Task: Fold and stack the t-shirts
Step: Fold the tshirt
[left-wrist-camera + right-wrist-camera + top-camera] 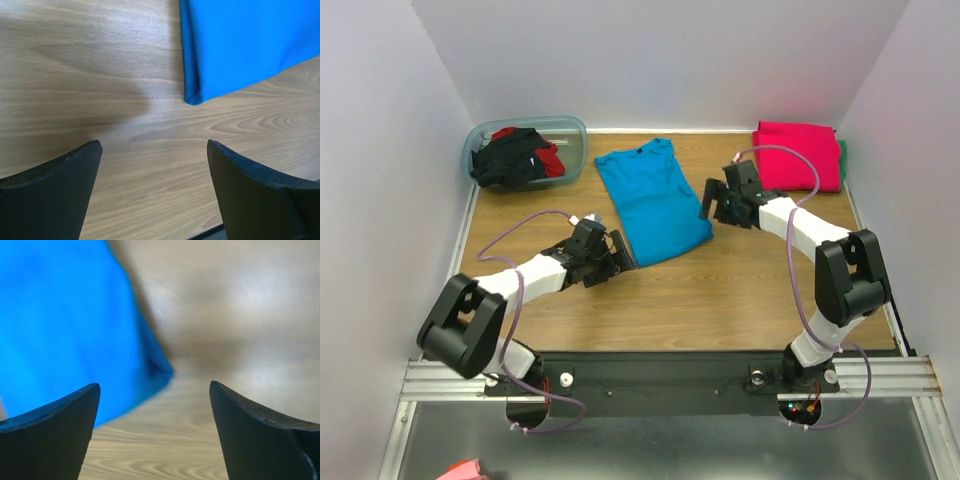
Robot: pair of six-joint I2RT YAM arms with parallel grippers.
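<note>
My left gripper lowers toward the right in the top view onto the turquoise-blue t-shirt's nearest corner next. That corner lies below and just beyond the open fingers.
A turquoise-blue t-shirt [653, 200] lies folded lengthwise on the table's middle back, sleeves tucked in. My left gripper [620, 255] is open and empty just below-left of its near left corner [194, 98]. My right gripper [712, 208] is open and empty beside the shirt's right edge [75, 330]. A folded magenta-pink t-shirt [800, 154] lies at the back right. Black and red t-shirts [518, 156] are heaped in the tub.
A translucent blue-grey plastic tub [572, 130] stands at the back left. A green cloth edge [842, 158] peeks from under the pink shirt. Grey walls enclose the wooden table [720, 300] on three sides.
</note>
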